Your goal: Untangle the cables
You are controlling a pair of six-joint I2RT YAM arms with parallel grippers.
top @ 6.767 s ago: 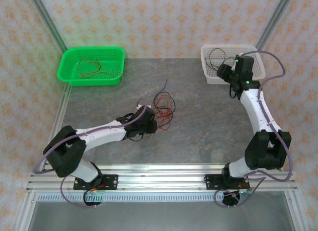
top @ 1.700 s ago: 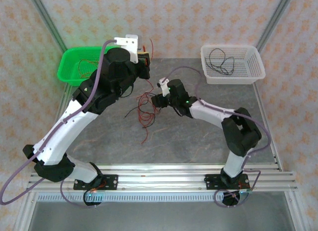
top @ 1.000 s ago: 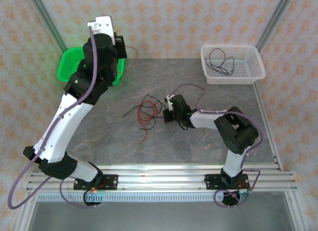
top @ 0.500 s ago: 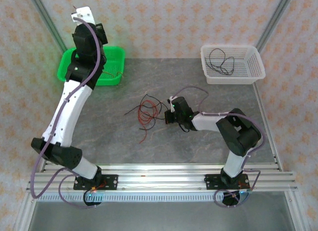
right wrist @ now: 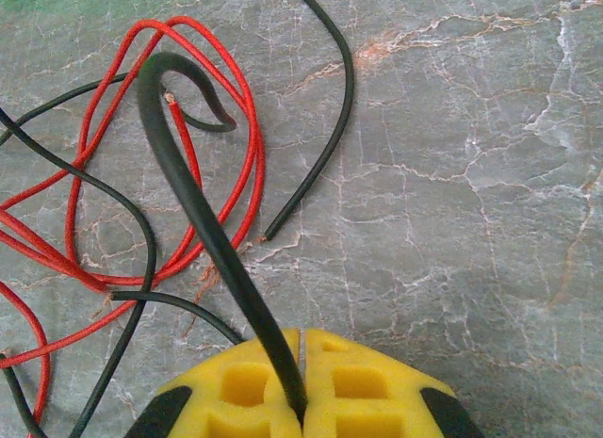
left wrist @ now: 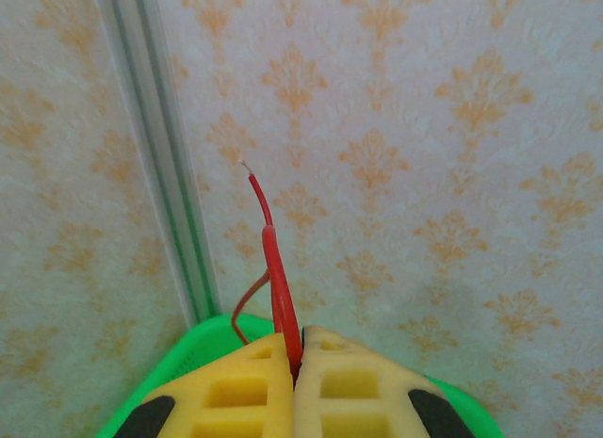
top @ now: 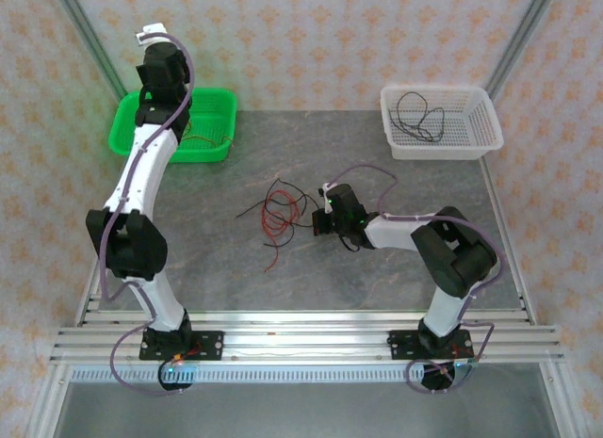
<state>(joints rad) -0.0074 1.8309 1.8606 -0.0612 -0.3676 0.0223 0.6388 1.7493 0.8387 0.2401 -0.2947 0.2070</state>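
I need to tip my left gripper downward next and lower it into the green basket (left wrist: 200, 349) to let go of the red cable (left wrist: 273, 268) there, because more red wire already lies in it.
A tangle of thin red and black cables (top: 278, 212) lies mid-table, with its red loops (right wrist: 104, 212) and black strands close in the right wrist view. My right gripper (top: 325, 218) is low at the tangle's right edge, shut on a black cable (right wrist: 203, 221) that arches up from its yellow pads (right wrist: 367, 386). My left gripper (top: 162, 73) is raised high over the green basket (top: 216, 108), shut on a red cable (left wrist: 273, 268) whose free end sticks up past the pads (left wrist: 245, 391). More red wire (top: 193, 137) lies in the green basket.
A white basket (top: 476, 122) at the back right holds a black wire (top: 416, 113). Patterned walls and metal frame posts (left wrist: 165, 165) enclose the table. Bare grey tabletop (top: 396, 278) spreads around the tangle.
The left arm lifted a red cable out of the tangle and swung it up and left over the green basket. The right gripper settled at the tangle's right edge holding a black cable.
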